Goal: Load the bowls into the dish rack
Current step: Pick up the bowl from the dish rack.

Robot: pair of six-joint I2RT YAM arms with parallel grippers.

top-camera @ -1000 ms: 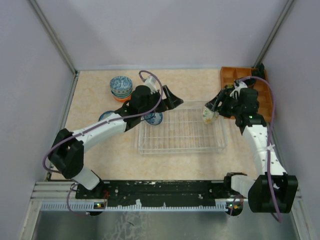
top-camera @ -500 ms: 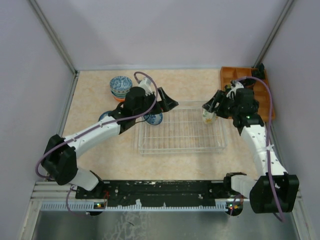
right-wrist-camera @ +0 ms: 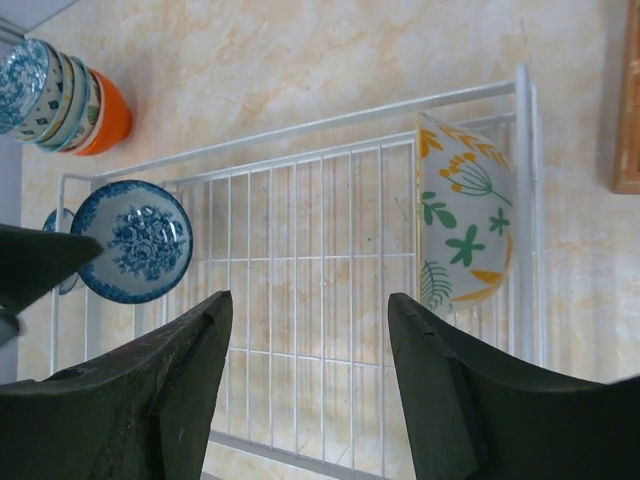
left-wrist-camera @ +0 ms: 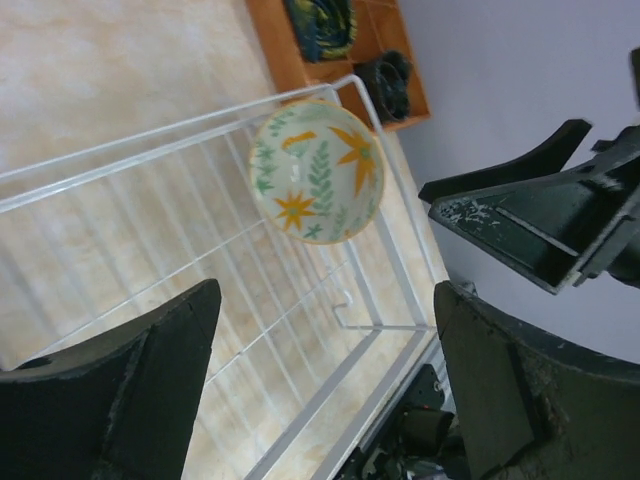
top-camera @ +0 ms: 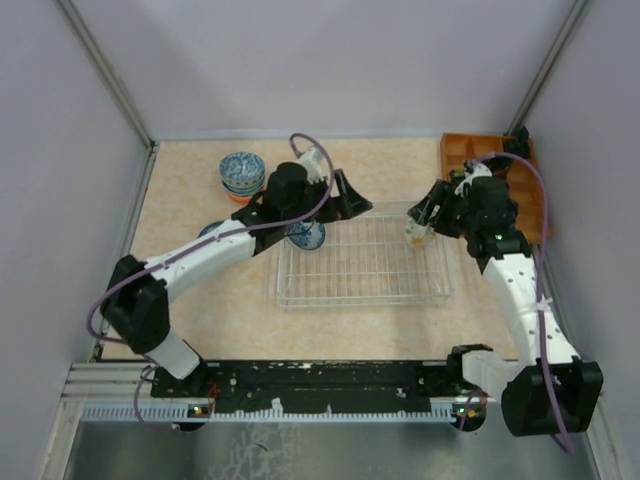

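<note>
My left gripper moves to the right in the top view next and closes on the bowl's upper rim (left-wrist-camera: pixel 377 200), since the green-and-orange patterned bowl stands on edge there.
The dish rack (top-camera: pixel 362 297) lies mid-table. A blue-patterned bowl (top-camera: pixel 306 237) leans on edge at its left end, and a green-and-orange patterned bowl (top-camera: pixel 417 231) stands on edge at its right end. A stack of bowls (top-camera: pixel 242 175), orange at the bottom, stands far left, and another bowl (top-camera: pixel 211 232) peeks out from under the left arm. My left gripper (top-camera: pixel 355 198) hovers open over the middle of the rack's far edge with nothing in it. My right gripper (top-camera: pixel 423 213) is open and empty just above the patterned bowl (right-wrist-camera: pixel 463 225). The left wrist view looks along the rack (left-wrist-camera: pixel 150 160) to that bowl (left-wrist-camera: pixel 316 172).
An orange wooden tray (top-camera: pixel 470 150) holding black items (left-wrist-camera: pixel 322 22) sits at the far right corner, right behind the rack. Purple-grey walls close in the table on three sides. The black arm-base rail (top-camera: pixel 320 378) runs along the near edge.
My left arm has shifted slightly right, farther over the rack, with its gripper still open. The blue bowl stays leaning in the rack. The right arm has hardly moved.
</note>
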